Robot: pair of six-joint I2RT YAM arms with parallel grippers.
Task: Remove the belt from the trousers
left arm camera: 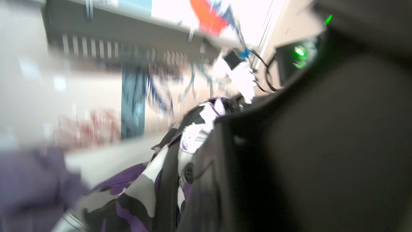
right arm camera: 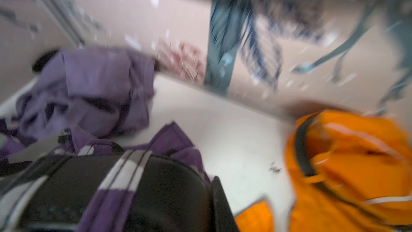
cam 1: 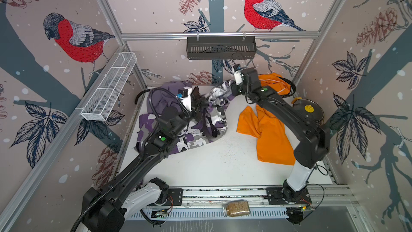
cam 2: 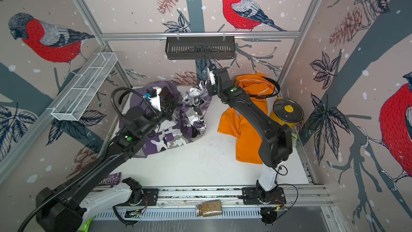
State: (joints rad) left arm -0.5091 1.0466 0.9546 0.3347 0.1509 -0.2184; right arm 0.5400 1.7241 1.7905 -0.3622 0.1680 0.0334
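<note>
My right gripper should go down and back toward the orange trousers, away from my left gripper, before it lets go of the waist of the camouflage trousers, because the belt still runs along that waist.
The camouflage trousers [cam 1: 194, 139] [cam 2: 167, 139] lie left of centre, their waist lifted and stretched between both grippers. My left gripper [cam 1: 199, 104] [cam 2: 172, 106] is shut on that waist, beside a black button [left arm camera: 189, 171]. A black belt [left arm camera: 167, 186] runs along the cloth there, and a strap of it [cam 1: 210, 121] hangs down. My right gripper [cam 1: 231, 90] [cam 2: 208, 88] is shut on the far end of the waist, with camouflage cloth [right arm camera: 116, 197] draped over its fingers. The lilac trousers [cam 1: 166, 95] [right arm camera: 95, 85] lie behind. The orange trousers [cam 1: 272, 139] [right arm camera: 356, 152] carry another black belt [cam 1: 292, 87] [right arm camera: 301, 148].
A yellow pot with a glass lid [cam 1: 308, 110] stands at the right wall. A black basket [cam 1: 220, 47] hangs on the back rail and a white wire basket [cam 1: 109, 85] on the left wall. A jar [cam 1: 236, 208] lies on the front rail. Both wrist views are motion-blurred.
</note>
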